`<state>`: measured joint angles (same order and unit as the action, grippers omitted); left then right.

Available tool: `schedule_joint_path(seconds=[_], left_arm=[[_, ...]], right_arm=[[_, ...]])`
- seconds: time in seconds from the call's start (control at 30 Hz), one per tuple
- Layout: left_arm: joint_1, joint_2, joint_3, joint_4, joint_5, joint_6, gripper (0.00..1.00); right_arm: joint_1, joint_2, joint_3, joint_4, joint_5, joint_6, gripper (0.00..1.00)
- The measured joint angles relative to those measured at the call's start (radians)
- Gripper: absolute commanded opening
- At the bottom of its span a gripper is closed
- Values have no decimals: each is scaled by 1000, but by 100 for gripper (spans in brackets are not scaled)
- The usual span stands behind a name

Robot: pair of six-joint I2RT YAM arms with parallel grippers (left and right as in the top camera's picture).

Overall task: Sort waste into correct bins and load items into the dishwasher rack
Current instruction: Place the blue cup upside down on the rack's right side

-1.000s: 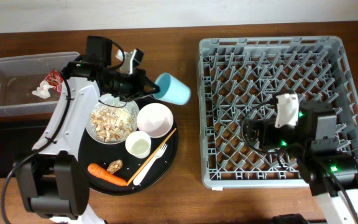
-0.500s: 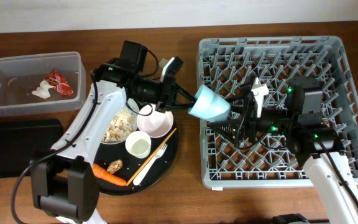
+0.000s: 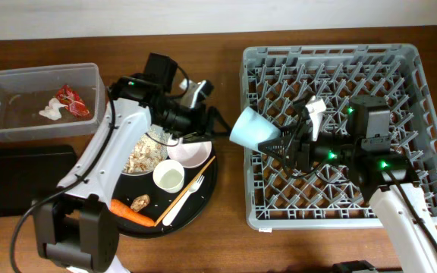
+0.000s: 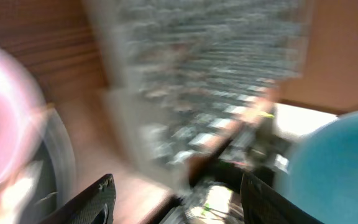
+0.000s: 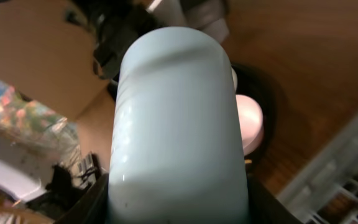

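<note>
The rack's wires are empty, so my right gripper should next swing the light blue cup (image 3: 250, 127) toward the side of the rack farthest from the round tray, turning and lowering the cup.
My right gripper (image 3: 281, 142) is shut on the base end of the light blue cup (image 3: 250, 127), which lies on its side in the air at the left edge of the grey dishwasher rack (image 3: 423, 98). In the right wrist view the cup (image 5: 179, 118) fills the space between both fingers. My left gripper (image 3: 211, 125) stands open just left of the cup and apart from it. Its wrist view is blurred, with nothing between the jaws (image 4: 179, 205) and the cup (image 4: 337, 162) at the right.
The round black tray (image 3: 203, 203) carries a shallow bowl of food scraps (image 3: 139, 155), a smaller pale pink bowl (image 3: 190, 148), a cream cup (image 3: 168, 177), a fork (image 3: 188, 199), a carrot (image 3: 131, 214) and a brown lump (image 3: 140, 202). The clear tub (image 3: 36, 72) holds a wrapper (image 3: 73, 101) and a paper scrap (image 3: 51, 112). A black tray (image 3: 14, 182) lies below the tub.
The left gripper carried the blue cup rightward to the rack's edge, let go and drew back left. The right gripper reached left and closed on the cup.
</note>
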<state>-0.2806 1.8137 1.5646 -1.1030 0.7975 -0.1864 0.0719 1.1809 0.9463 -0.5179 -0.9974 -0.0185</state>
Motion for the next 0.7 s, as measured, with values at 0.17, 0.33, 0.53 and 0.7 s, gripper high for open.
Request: schedule_joint_path(seconds=[0.17,0.33,0.53,0.7], left_arm=[[151,0,-1,-134,-368,9,64],[302,0,-1,-179,-546,11,64],[344,0,-1,-200,-587,11,64],[344,0,-1,-210,-590,11,64]], right_arm=[[-100,-11,251,-501,464,29,33],[-374,-10,532,-741,782,36,33],[-578,179,554,-834,974,67,33],[-587,346,554,-866,1024,76,33]])
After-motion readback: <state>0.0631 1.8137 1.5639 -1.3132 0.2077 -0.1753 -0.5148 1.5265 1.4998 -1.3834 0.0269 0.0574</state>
